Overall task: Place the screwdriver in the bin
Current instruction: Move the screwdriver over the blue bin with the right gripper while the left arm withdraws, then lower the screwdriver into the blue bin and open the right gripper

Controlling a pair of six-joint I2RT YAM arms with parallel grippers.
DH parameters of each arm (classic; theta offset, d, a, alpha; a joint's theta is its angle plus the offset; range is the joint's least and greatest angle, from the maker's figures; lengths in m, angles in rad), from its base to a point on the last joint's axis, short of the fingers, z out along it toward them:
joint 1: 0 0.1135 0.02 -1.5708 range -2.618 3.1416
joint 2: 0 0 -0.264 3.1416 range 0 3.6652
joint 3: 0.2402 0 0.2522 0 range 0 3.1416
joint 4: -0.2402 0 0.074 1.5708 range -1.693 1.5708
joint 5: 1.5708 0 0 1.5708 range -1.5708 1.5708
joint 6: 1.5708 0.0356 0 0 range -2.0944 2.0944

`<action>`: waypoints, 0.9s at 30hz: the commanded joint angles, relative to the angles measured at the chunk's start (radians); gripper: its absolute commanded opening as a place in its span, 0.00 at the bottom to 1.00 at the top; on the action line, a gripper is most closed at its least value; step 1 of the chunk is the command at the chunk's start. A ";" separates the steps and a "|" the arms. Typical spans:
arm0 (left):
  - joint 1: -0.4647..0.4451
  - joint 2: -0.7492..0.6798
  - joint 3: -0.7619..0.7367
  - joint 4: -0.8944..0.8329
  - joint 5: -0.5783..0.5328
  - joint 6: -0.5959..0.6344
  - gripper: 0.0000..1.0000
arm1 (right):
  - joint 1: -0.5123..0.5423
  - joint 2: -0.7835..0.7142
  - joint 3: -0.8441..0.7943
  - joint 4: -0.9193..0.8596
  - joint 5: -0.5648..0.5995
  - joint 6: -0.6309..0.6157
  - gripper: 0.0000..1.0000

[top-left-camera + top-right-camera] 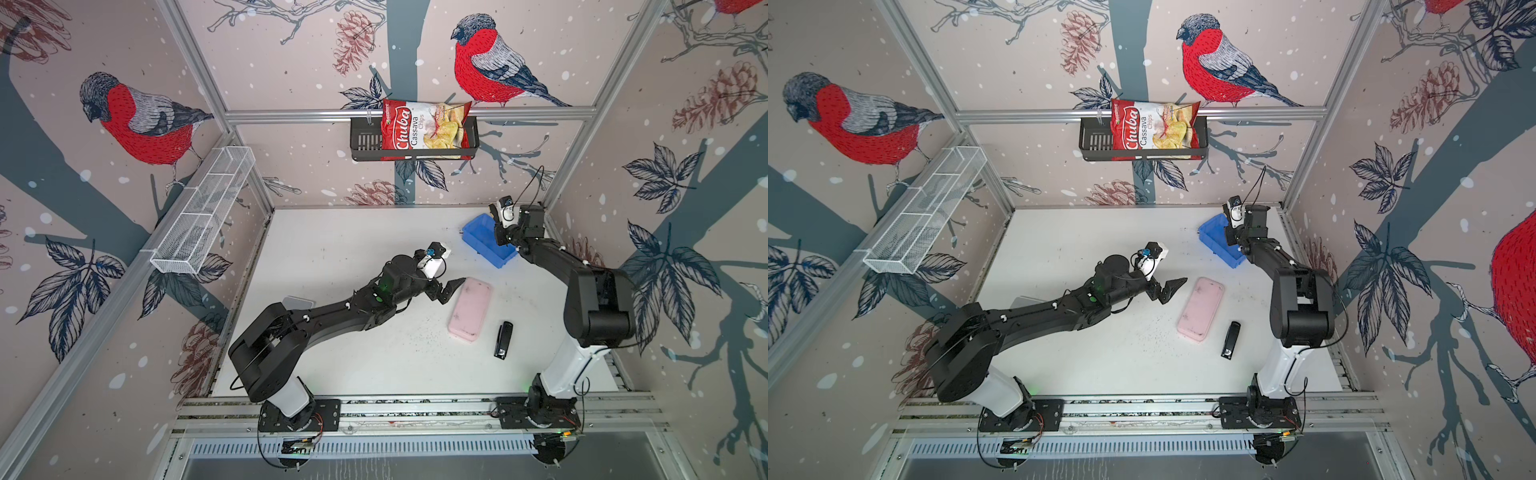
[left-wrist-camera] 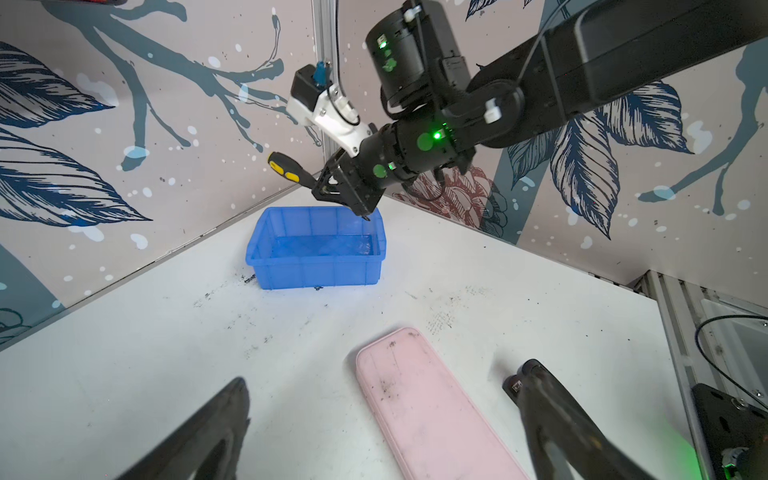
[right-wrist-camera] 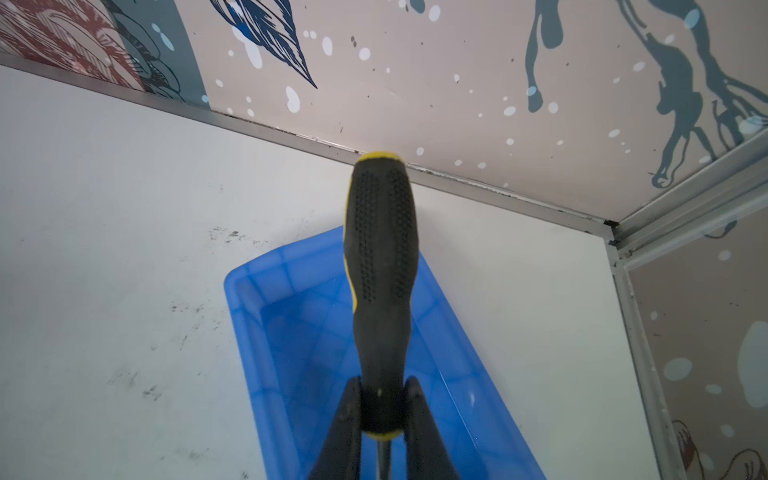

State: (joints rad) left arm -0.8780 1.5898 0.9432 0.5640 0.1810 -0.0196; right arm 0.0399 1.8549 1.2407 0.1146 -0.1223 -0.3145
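The screwdriver still hangs above the blue bin's rim, so the robot's right gripper next needs to move down toward the bottom of the bin and let go of the screwdriver's neck.
My right gripper (image 3: 382, 399) is shut on the neck of the screwdriver (image 3: 382, 266), whose black and yellow handle points away from the jaws. It hangs above the open blue bin (image 3: 245, 291), clear of its floor. In the left wrist view the screwdriver (image 2: 286, 168) juts from the right gripper (image 2: 336, 189) over the bin's far rim (image 2: 316, 270). In both top views the bin (image 1: 482, 241) (image 1: 1214, 241) sits at the back right, and the right wrist hides the tool. My left gripper (image 1: 446, 291) (image 2: 384, 374) stands open and empty beside a pink case.
A pink case (image 1: 471, 309) lies mid-table, with a black stapler (image 1: 503, 340) to its right. A black rack (image 1: 365, 141) on the back wall holds a chips bag (image 1: 419, 126). A white wire basket (image 1: 203, 212) hangs on the left wall.
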 commanded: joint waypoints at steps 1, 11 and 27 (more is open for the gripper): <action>-0.007 0.009 0.008 0.054 0.001 -0.002 0.99 | -0.002 0.049 0.040 -0.021 0.032 -0.040 0.04; -0.012 0.005 0.012 0.018 0.011 0.029 0.99 | -0.011 0.193 0.109 -0.058 0.051 -0.063 0.04; -0.013 -0.006 0.019 -0.021 0.007 0.055 0.99 | -0.015 0.294 0.213 -0.128 0.056 -0.086 0.14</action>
State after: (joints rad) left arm -0.8879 1.5929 0.9543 0.5346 0.1837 0.0269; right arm 0.0254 2.1437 1.4425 -0.0021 -0.0750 -0.3931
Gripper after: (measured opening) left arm 0.992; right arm 0.157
